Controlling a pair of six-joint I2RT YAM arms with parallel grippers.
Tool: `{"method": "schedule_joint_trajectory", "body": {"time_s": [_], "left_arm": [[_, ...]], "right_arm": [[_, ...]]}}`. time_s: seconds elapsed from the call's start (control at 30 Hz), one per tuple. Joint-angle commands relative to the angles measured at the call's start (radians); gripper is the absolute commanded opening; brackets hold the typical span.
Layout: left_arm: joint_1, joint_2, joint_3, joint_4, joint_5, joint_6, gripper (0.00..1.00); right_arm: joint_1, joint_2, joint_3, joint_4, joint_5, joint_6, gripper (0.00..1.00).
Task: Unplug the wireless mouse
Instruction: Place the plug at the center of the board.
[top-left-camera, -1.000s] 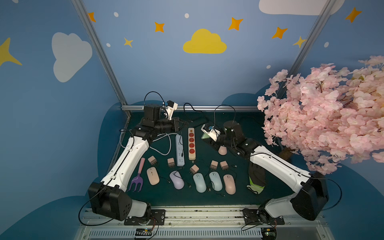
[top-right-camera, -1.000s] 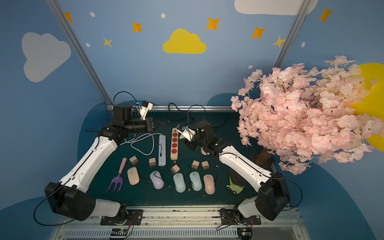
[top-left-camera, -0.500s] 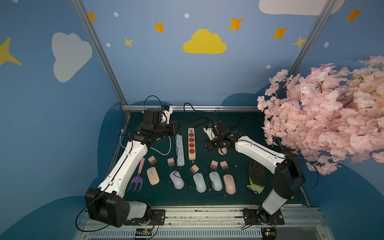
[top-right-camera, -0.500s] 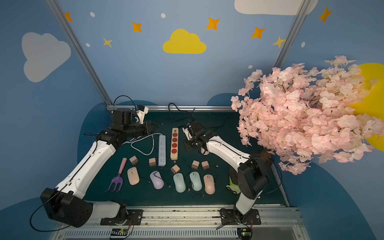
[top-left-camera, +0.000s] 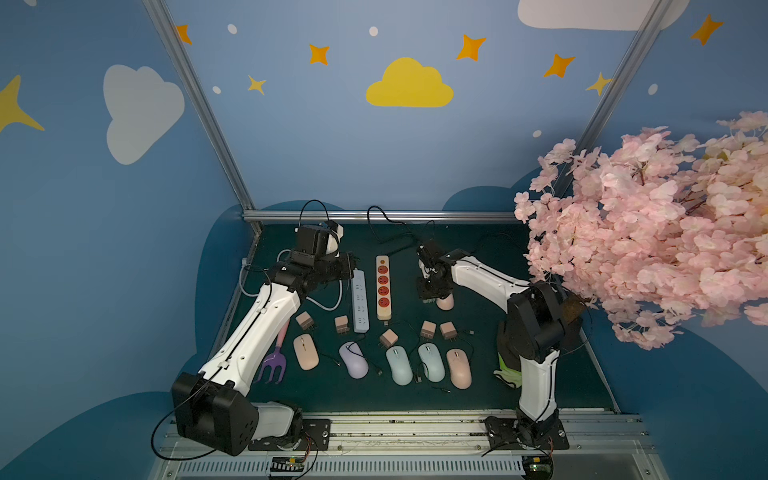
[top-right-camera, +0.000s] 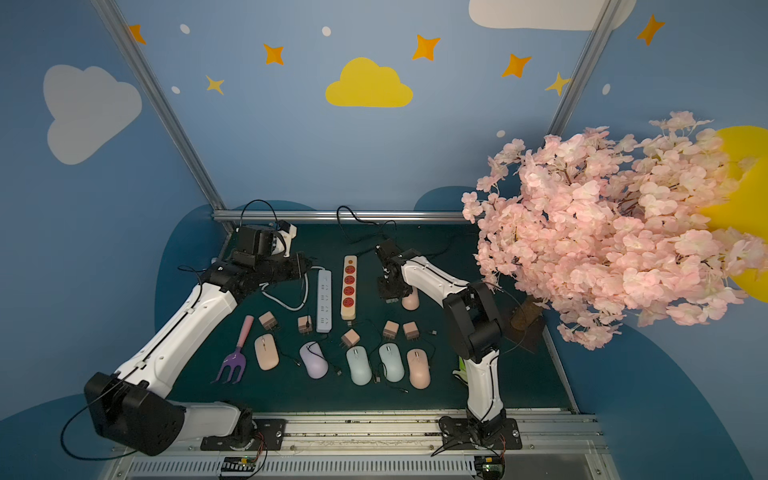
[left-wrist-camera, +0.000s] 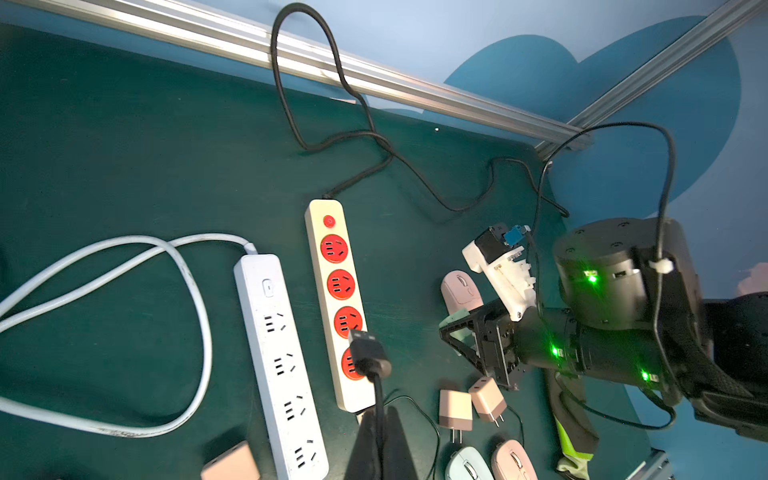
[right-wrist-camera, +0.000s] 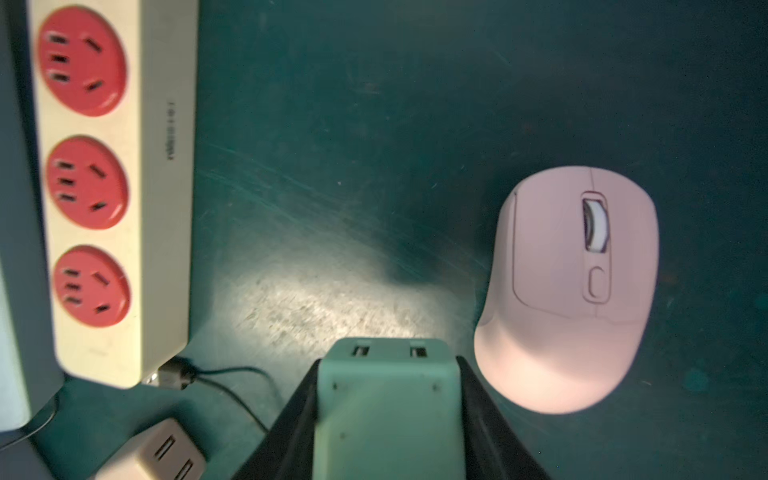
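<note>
My right gripper comes down to the bare green mat beside the pink mouse next. It releases the mint-green charger block there, since the block's USB ports are empty.
A pink wireless mouse lies on the green mat right of the red-socket strip, with no cable showing on it; both top views show it. My right gripper hangs low just beside it, shut on a mint-green charger block with two USB ports. My left gripper is shut on a thin black cable whose free USB plug sticks up over the red-socket strip. In a top view the left gripper sits at the back left and the right gripper at centre right.
A red-socket power strip and a white strip lie side by side. Several mice and pink chargers line the front, beside a purple fork. Pink blossom branches overhang the right.
The right arm folded its elbow in and lowered the green charger toward the mat beside the pink mouse. The left gripper dropped slightly, still holding the black cable.
</note>
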Motion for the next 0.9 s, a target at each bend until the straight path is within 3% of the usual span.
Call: {"method": "schedule_joint_trajectory", "body": {"time_s": [0.0,0.13,0.33,0.43,0.6,0.7,0.87], "left_arm": [[-0.001,-0.004,0.005,-0.032,-0.034,0.000,0.04],[0.000,0.003,0.005,-0.032,-0.029,-0.005,0.04],[0.000,0.014,0.005,-0.031,-0.016,-0.013,0.04],[-0.001,0.020,0.008,-0.028,-0.008,-0.015,0.04],[-0.002,0.026,0.008,-0.026,-0.002,-0.021,0.04],[-0.001,0.033,0.005,-0.020,0.006,-0.028,0.04],[-0.001,0.043,0.003,-0.019,0.018,-0.038,0.04]], "right_arm": [[-0.005,0.036,0.059,-0.039,-0.018,0.014,0.00],[-0.005,0.077,0.079,-0.042,-0.055,0.004,0.02],[-0.013,0.108,0.081,-0.044,-0.055,0.016,0.34],[-0.020,0.115,0.083,-0.042,-0.056,0.016,0.45],[-0.026,0.135,0.089,-0.045,-0.075,0.016,0.47],[-0.029,0.139,0.091,-0.044,-0.078,0.017,0.56],[-0.034,0.146,0.106,-0.051,-0.094,0.013,0.57]]}}
